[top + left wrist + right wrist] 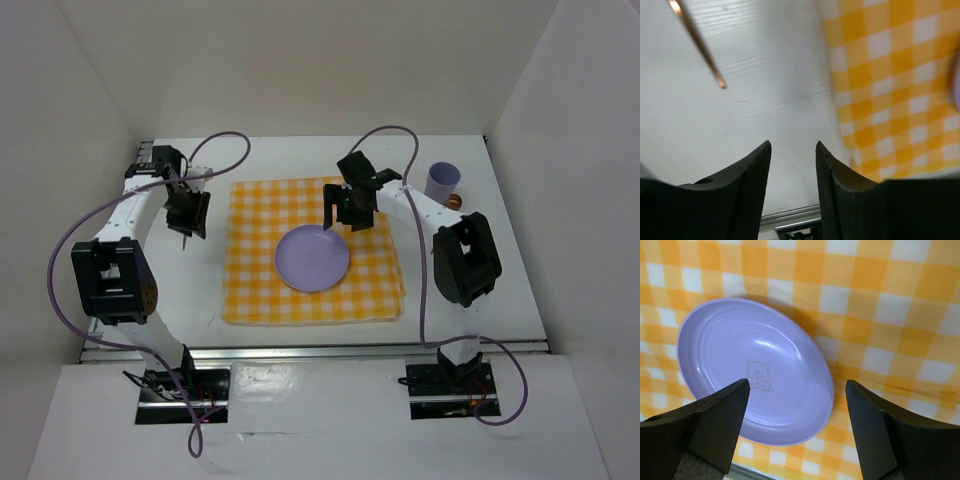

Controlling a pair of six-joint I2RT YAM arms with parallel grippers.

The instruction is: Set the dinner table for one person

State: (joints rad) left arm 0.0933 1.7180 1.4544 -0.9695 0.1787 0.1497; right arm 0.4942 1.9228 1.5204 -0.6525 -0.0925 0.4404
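The left gripper will next go down, outward and to the left in its wrist view, with its open fingers on both sides of the copper utensil's handle [184, 242] [696, 37], since the handle is below in that direction.
The white dinner table [500, 290] carries a yellow-and-white checked cloth [258, 292] with a round lilac plate [312, 258] at its middle. My right gripper [350, 212] hovers over the plate's far edge, open and empty. In the right wrist view the plate [750, 370], with a bear print, lies on the cloth [880, 300] below my wide-open right gripper [797, 382]. My left gripper [187, 215] is over bare table left of the cloth, open and empty. In the left wrist view it [792, 145] is over the table [765, 100], with a thin copper utensil [697, 42] ahead.
A lilac cup [441, 181] stands at the back right, with a small copper-coloured item [455, 201] beside it. A metal rail [300, 349] runs along the table's near edge. White walls enclose the left, back and right sides.
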